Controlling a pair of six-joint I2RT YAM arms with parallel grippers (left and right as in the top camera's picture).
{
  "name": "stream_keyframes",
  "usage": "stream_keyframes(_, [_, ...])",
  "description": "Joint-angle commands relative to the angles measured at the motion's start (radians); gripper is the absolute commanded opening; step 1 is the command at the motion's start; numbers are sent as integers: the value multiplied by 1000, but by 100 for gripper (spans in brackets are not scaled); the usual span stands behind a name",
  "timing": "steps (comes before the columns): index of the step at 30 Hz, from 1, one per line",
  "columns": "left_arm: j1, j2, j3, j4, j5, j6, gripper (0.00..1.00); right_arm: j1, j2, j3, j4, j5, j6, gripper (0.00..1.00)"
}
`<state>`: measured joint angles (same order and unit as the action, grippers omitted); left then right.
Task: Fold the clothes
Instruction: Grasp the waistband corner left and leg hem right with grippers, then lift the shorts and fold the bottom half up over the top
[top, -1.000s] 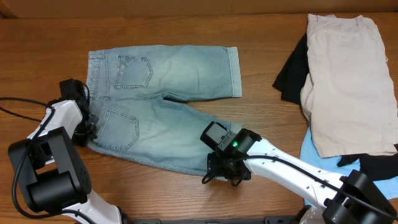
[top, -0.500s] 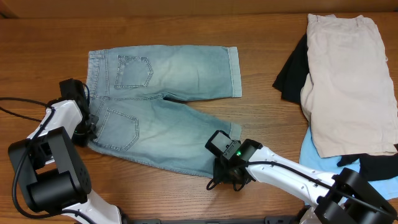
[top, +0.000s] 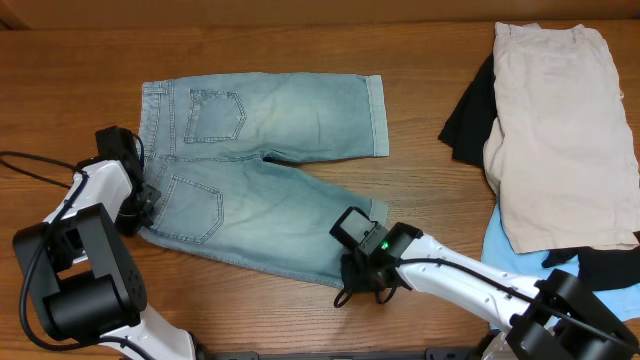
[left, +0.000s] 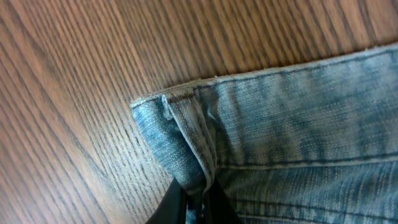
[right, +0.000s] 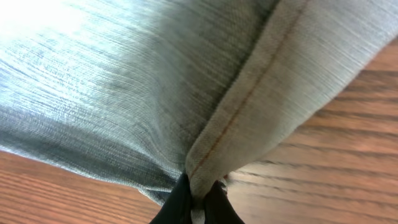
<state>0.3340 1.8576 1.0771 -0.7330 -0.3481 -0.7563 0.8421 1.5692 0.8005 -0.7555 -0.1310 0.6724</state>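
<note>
The shorts lie unfolded, so my left gripper needs to lift next, carry the held corner outward toward the waistband's far corner (top: 153, 90) and let it drop there from above the table.
Faded light-blue denim shorts (top: 262, 160) lie spread flat on the wooden table, back pockets up, one leg pointing right and the other slanting toward the front. My left gripper (top: 140, 212) is shut on the waistband corner (left: 186, 149) at the shorts' left end. My right gripper (top: 358, 280) is shut on the hem (right: 249, 118) of the front leg, which bunches up between its black fingers (right: 174, 205). Beige shorts (top: 560, 130) lie on a black garment (top: 470, 120) and a sky-blue garment (top: 510, 250) at the right.
The pile at the right reaches the table's right edge. Black cables (top: 30, 170) trail from the left arm across the table's left side. Bare wood (top: 430, 200) separates the denim from the pile.
My right gripper has gone from open to shut on the front leg's hem, after moving down. The left gripper stays clamped on the waistband corner.
</note>
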Motion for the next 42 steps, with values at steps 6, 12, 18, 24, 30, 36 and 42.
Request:
stream_keyframes(6, [13, 37, 130, -224, 53, 106, 4, -254, -111, 234, -211, 15, -49, 4])
stream_keyframes(12, [12, -21, 345, -438, 61, 108, 4, -422, -204, 457, -315, 16, -147, 4])
stream_keyframes(18, [12, -121, 542, -600, 87, 159, 4, -486, -246, 621, -381, 18, -202, 4])
stream_keyframes(24, [12, -237, 639, -695, 79, 179, 5, -490, -290, 674, -495, 18, -197, 4])
stream_keyframes(30, [12, -306, 639, -737, 75, 200, 4, -490, -330, 674, -559, 37, -179, 4])
stream_keyframes(36, [12, -286, 576, -699, 76, 199, 4, -490, -266, 672, -464, 112, -211, 4])
stream_keyframes(42, [13, -263, 431, -591, 75, 199, 4, -490, -101, 672, -342, 106, -253, 4])
